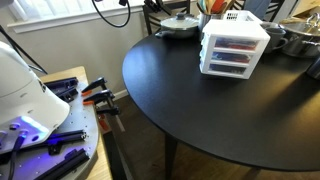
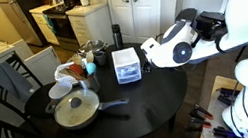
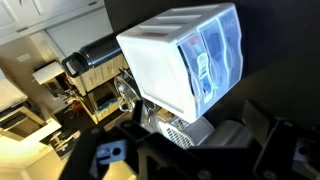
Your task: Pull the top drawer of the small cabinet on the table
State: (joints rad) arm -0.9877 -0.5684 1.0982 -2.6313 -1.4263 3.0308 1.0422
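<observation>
My open gripper moves outward and turns next until its fingers meet the drawer front's near end [image 1: 213,43] [image 3: 205,86], as the top drawer's shut front lies outward of it.
The small cabinet [image 1: 233,48] is a white three-drawer unit standing on the round black table [image 1: 200,100]. Its top drawer [image 1: 234,40] has a clear front with reddish contents and looks shut. In an exterior view the cabinet [image 2: 127,64] stands at the table's far side, and my gripper [image 2: 148,51] hovers just to its right, apart from it. The wrist view is tilted and shows the cabinet [image 3: 170,60] close ahead, with its clear drawer fronts [image 3: 215,55] to the right. My gripper [image 3: 190,150] is open and empty, with dark fingers spread on either side.
A lidded pan [image 2: 75,110] with a dark handle sits at the table's near side, with bowls and dishes [image 2: 72,74] to the left. A white latticed basket [image 1: 232,16] and pots [image 1: 180,25] stand behind the cabinet. A tool-strewn bench [image 1: 60,130] is beside the robot base.
</observation>
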